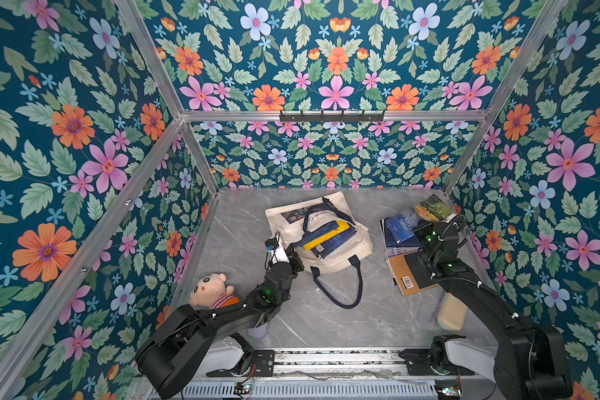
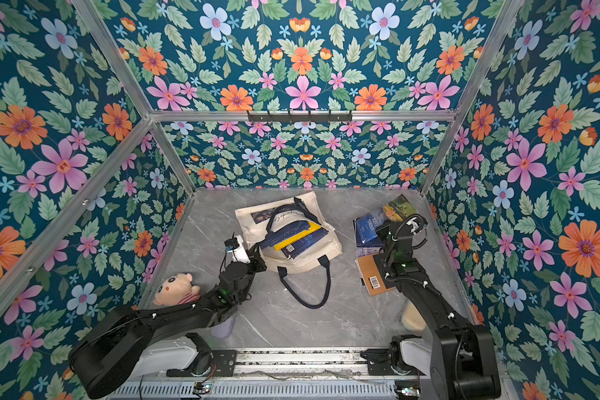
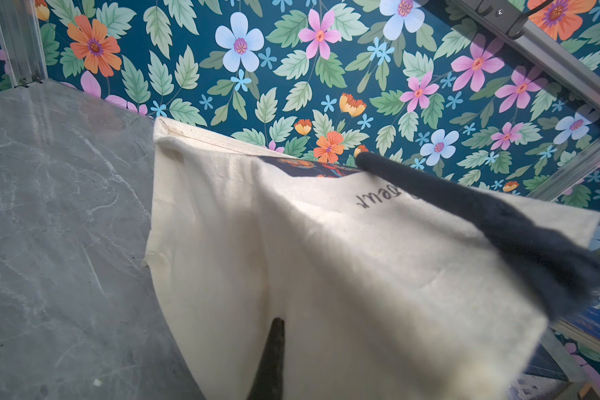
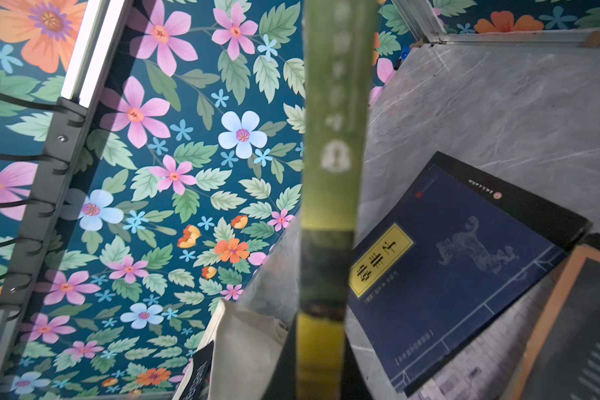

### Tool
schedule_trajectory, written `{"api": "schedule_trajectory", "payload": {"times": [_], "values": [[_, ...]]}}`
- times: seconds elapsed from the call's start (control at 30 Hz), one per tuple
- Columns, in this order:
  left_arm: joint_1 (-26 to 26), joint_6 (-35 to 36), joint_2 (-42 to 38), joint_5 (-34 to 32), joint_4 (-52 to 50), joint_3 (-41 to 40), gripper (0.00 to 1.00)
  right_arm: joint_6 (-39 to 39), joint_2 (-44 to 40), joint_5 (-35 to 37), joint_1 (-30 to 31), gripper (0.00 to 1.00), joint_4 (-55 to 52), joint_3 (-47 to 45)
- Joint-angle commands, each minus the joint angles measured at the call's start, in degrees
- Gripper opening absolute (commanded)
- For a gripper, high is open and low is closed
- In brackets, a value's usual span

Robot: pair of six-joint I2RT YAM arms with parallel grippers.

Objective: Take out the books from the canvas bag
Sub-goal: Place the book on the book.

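The landscape-picture book goes down onto the navy book with the yellow label (image 4: 456,270) next, released by my right gripper, since that cover lies flat and uncovered.
The cream canvas bag (image 1: 340,252) lies on its side mid-table in both top views, its mouth toward the front. Navy and yellow books (image 1: 329,237) stick out of the mouth. My left gripper (image 1: 293,257) is shut on the bag's left rim. In the left wrist view one dark finger (image 3: 274,346) shows against the bag's cloth (image 3: 326,259); the other finger is hidden. My right gripper (image 1: 430,218) is shut on a landscape-picture book (image 1: 433,207), held above the pile of books (image 1: 400,232) at the right. In the right wrist view that book's green-and-yellow spine (image 4: 329,173) stands between the jaws.
A navy book with a yellow label (image 4: 447,270) and a brown-and-black book (image 1: 413,273) lie in the right-hand pile. A plush doll (image 1: 210,291) sits at the front left. A cream oblong thing (image 1: 452,311) lies front right. The bag's navy handle (image 1: 340,287) loops forward.
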Motion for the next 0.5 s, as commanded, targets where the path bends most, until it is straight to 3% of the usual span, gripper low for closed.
{"api": "schedule_trajectory", "payload": {"times": [0.0, 0.1, 0.47], "values": [[0.1, -0.24, 0.25, 0.31, -0.32, 0.33, 0.0, 3.3, 2.58, 4.72, -0.03, 0.0, 7.61, 0.97], [0.06, -0.24, 0.33, 0.41, -0.28, 0.45, 0.0, 5.79, 5.93, 7.9, -0.01, 0.0, 7.8, 0.98], [0.05, -0.06, 0.61, 0.9, -0.27, 0.71, 0.0, 14.35, 16.17, 9.27, 0.67, 0.0, 7.11, 1.42]]}}
